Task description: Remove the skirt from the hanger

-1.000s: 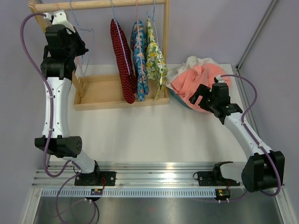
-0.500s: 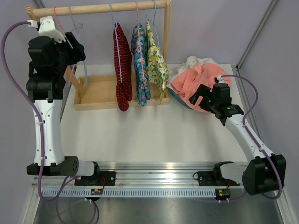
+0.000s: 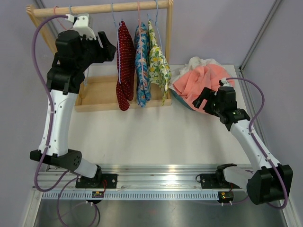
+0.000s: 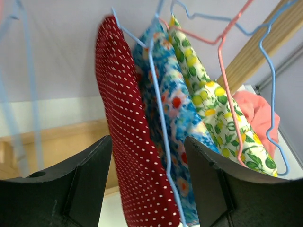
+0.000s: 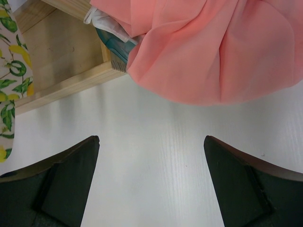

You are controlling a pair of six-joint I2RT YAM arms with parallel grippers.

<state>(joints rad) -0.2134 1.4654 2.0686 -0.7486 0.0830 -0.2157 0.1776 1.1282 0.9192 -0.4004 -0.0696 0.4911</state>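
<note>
The hanger's thin blue bar is below my left gripper's fingers, to their right in the top view, so I next need to lower that gripper toward the red skirt [image 3: 124,71] onto the bar.
Three garments hang on wire hangers from the wooden rail [image 3: 102,6]: a red polka-dot skirt [image 3: 124,71], a blue floral one [image 3: 141,66] and a lemon-print one [image 3: 158,61]. My left gripper [image 3: 111,49] is raised just left of the red skirt's top, open and holding nothing. In the left wrist view the red skirt [image 4: 132,142] and its blue hanger wire [image 4: 158,104] show between the fingers of my left gripper [image 4: 147,139], a little beyond them. My right gripper [image 5: 151,138] hovers open over bare table, below the pink cloth [image 5: 213,52].
A pile of pink and white clothes [image 3: 199,80] lies right of the rack. The rack's wooden base tray [image 3: 99,92] sits under the garments. Empty wire hangers [image 3: 71,12] hang at the rail's left end. The rack's right post [image 3: 168,42] stands beside the lemon garment.
My left arm has swung right from the rail's left end toward the red skirt, and its gripper has gone from shut to open. The right arm has barely shifted.
</note>
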